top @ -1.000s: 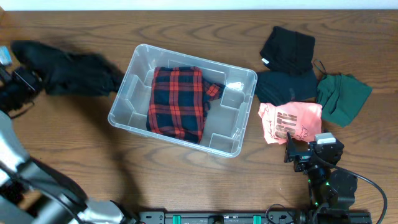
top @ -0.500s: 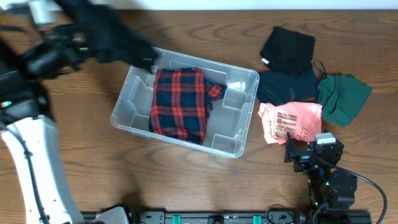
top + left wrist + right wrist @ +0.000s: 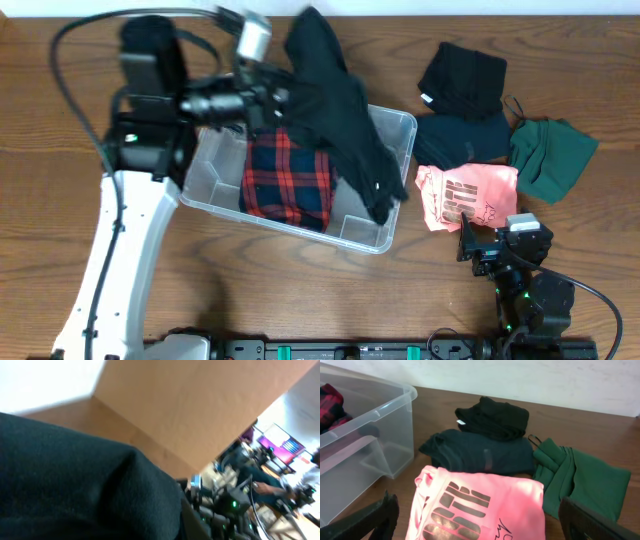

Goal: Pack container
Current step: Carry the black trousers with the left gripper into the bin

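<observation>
I will lower the hanging black garment with my left gripper onto the folded red plaid shirt (image 3: 287, 182) and let go of the cloth inside the container (image 3: 203, 172), because the shirt is below my left gripper.
The clear plastic container (image 3: 203, 172) sits at the table's middle with a folded red plaid shirt (image 3: 287, 182) inside. My left gripper (image 3: 278, 100) is shut on a black garment (image 3: 343, 115) and holds it above the container. The cloth hangs over the tub's right half and front right corner. In the left wrist view the black garment (image 3: 75, 490) fills the lower left and hides the jaws. My right gripper (image 3: 487, 246) rests open and empty near the front edge, facing a pink printed shirt (image 3: 480, 505). The container's corner (image 3: 380, 415) shows at the left of the right wrist view.
To the right of the container lie a black garment (image 3: 462, 78), a dark navy one (image 3: 462, 140), the pink shirt (image 3: 466, 195) and a green one (image 3: 552, 155). My left arm (image 3: 125, 220) crosses the table's left side.
My left arm has swung the black garment from the far left of the table up and to the right, over the container. The right arm has not moved.
</observation>
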{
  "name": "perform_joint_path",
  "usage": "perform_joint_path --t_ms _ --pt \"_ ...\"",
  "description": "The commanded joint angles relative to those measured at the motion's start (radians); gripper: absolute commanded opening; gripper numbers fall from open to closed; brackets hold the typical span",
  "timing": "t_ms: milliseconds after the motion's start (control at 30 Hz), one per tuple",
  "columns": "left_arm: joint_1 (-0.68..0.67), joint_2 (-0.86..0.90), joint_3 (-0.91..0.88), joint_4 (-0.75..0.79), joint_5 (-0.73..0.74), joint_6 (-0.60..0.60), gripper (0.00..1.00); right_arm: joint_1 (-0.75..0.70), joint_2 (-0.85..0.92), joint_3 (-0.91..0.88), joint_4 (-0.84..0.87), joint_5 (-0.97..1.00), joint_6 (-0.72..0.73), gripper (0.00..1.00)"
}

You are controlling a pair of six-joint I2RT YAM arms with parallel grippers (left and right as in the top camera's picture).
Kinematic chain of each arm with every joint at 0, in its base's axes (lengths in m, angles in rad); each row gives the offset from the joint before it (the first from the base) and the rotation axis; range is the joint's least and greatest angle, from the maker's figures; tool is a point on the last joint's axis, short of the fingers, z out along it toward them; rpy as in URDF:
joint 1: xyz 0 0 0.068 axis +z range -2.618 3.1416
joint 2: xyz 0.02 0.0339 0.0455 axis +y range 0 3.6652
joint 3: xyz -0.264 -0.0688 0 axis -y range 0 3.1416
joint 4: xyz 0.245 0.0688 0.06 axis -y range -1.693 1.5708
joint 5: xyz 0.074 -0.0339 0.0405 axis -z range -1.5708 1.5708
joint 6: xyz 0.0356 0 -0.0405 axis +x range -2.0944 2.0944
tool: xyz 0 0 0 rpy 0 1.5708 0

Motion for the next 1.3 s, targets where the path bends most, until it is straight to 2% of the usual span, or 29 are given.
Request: perform_joint_path --t_ms 0,133,300,367,533,600,700,800,900,967,1167,1267 --pt "-0.023 0.058 -0.008 -0.056 0.023 0.209 0.06 0.008 -0.003 -0.002 -0.001 0.005 0.008 0.99" --pt "-0.027 0.142 -0.016 -0.161 0.024 0.339 0.06 0.008 -0.003 -0.002 -0.001 0.006 0.008 0.99" --pt "-0.027 0.18 -0.016 -0.116 0.071 0.333 0.06 0.008 -0.003 -0.002 -0.002 0.006 0.008 0.99" --pt "-0.027 0.179 -0.015 -0.055 0.101 0.291 0.06 0.008 -0.003 -0.002 -0.001 0.006 0.008 0.99" --pt "-0.061 0.179 -0.015 0.216 0.132 0.088 0.06 0.008 -0.003 -0.002 -0.001 0.006 0.008 0.99" --pt "-0.079 0.179 -0.015 0.274 0.132 0.068 0.06 0.008 -0.003 -0.002 -0.001 0.006 0.008 0.99" --pt "-0.089 0.18 -0.016 0.267 0.132 0.071 0.06 0.008 -0.003 -0.002 -0.001 0.006 0.008 0.99" --pt "-0.087 0.181 -0.022 0.212 0.133 0.098 0.06 0.008 -0.003 -0.002 -0.001 0.006 0.008 0.99" --pt "-0.086 0.182 -0.035 0.086 0.127 0.208 0.06 0.008 -0.003 -0.002 -0.001 0.006 0.008 0.99" --pt "-0.084 0.182 -0.036 -0.056 0.077 0.296 0.06 0.008 -0.003 -0.002 -0.001 0.006 0.008 0.99" --pt "-0.082 0.182 -0.036 -0.467 -0.284 0.536 0.06 0.008 -0.003 -0.002 -0.001 0.006 0.008 0.99" --pt "-0.082 0.182 -0.036 -0.563 -0.469 0.554 0.06 0.008 -0.003 -0.002 -0.001 0.006 0.008 0.99"
